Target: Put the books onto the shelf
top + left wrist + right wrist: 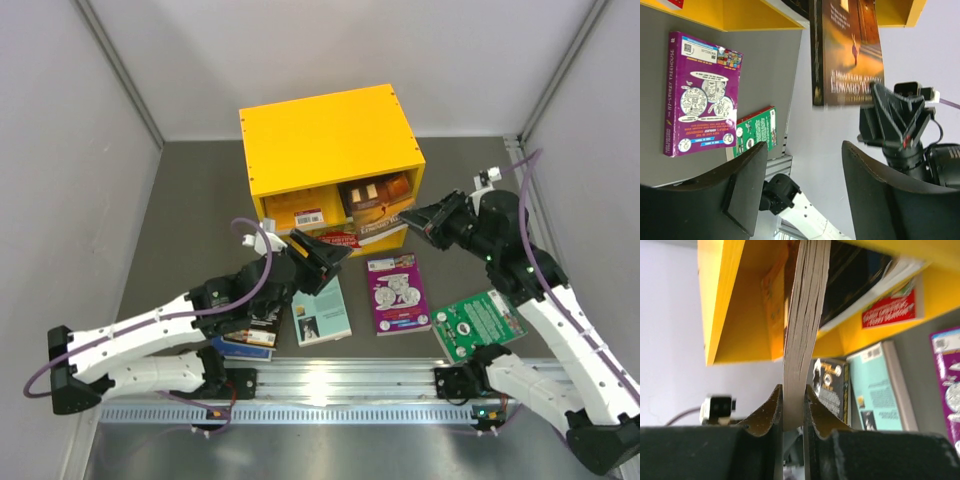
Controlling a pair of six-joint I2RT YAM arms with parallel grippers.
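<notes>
The near end of the dark brown book still sticks out, so I will push the book (pixel 378 207) outward with my right gripper next, deeper into the shelf's section, before opening.
The yellow shelf (pixel 330 140) stands at the back middle of the table. My right gripper (pixel 413 217) (pixel 793 390) is shut on the page edge of a dark brown book (pixel 378 207) (pixel 802 325) (pixel 852 55), which stands tilted in the shelf's right compartment. My left gripper (pixel 335 262) (pixel 804 147) hangs open and empty just in front of the shelf's middle. A red-and-white book (pixel 337 239) (pixel 890 309) lies at the shelf's bottom edge, and a yellow one (pixel 300 210) sits in the left compartment. On the table lie a teal book (pixel 322 310) (pixel 879 385), a purple book (pixel 397 292) (pixel 700 95) and a green book (pixel 480 322) (pixel 757 131).
A black book (pixel 832 382) on a blue one (pixel 245 340) lies by my left arm near the front rail (pixel 340 385). Grey walls close in the table on the left, back and right.
</notes>
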